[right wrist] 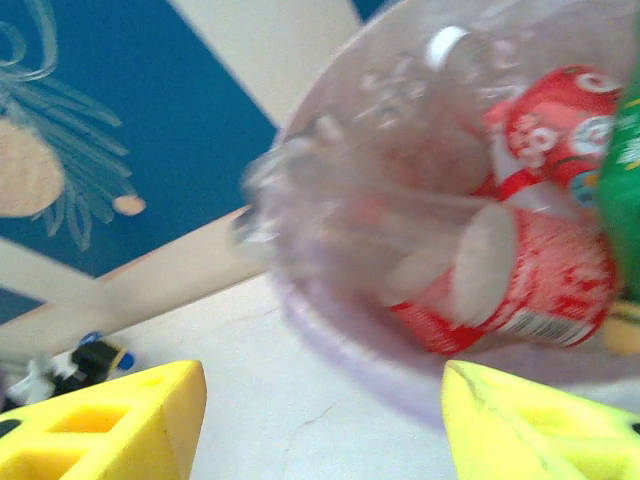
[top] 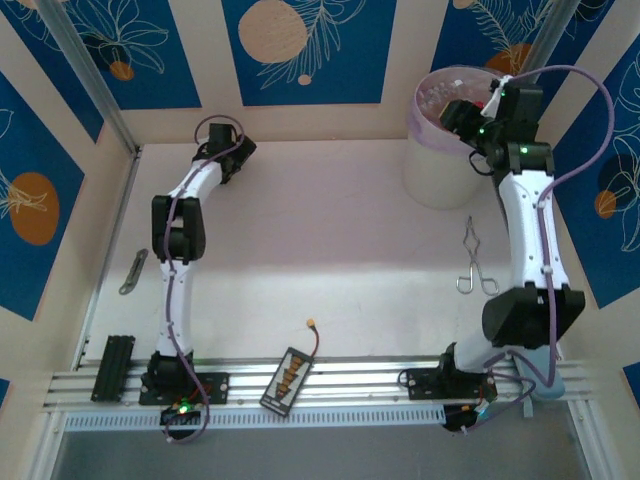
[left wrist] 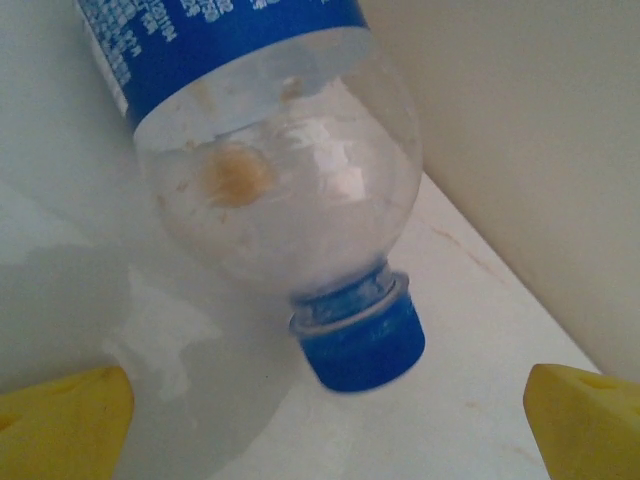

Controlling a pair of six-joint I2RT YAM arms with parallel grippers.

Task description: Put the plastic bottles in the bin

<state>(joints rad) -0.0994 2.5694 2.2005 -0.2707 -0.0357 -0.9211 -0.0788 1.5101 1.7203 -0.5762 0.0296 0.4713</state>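
I need to turn my left gripper into line with the slanting bottle next and slide its open fingers onto the blue cap (left wrist: pixel 362 342), because this narrow end points toward them.
A clear plastic bottle (left wrist: pixel 280 190) with a blue label and a blue cap (left wrist: pixel 362 342) lies on the white table by the wall. My left gripper (left wrist: pixel 325 430) stands open just short of the cap, its yellow fingers (left wrist: pixel 60 425) wide on either side; it reaches into the far left corner (top: pixel 222 138). The bin (top: pixel 440 165), a white bucket with a lilac liner, stands at the far right. My right gripper (top: pixel 465 112) hovers over its rim, open (right wrist: pixel 320 410), with nothing between its fingers. Inside the bin (right wrist: pixel 330 330) lie red-labelled bottles (right wrist: pixel 545 285) and a green one (right wrist: pixel 625 170); a blurred clear bottle (right wrist: pixel 350 225) lies across them.
Metal tongs (top: pixel 475 262) lie beside the right arm. A grey metal tool (top: pixel 133 272) rests near the left wall. A small black board with a wire (top: pixel 288 378) and a black block (top: pixel 112 365) sit on the near rail. The cream wall (left wrist: pixel 540 130) runs close behind the blue-capped bottle.
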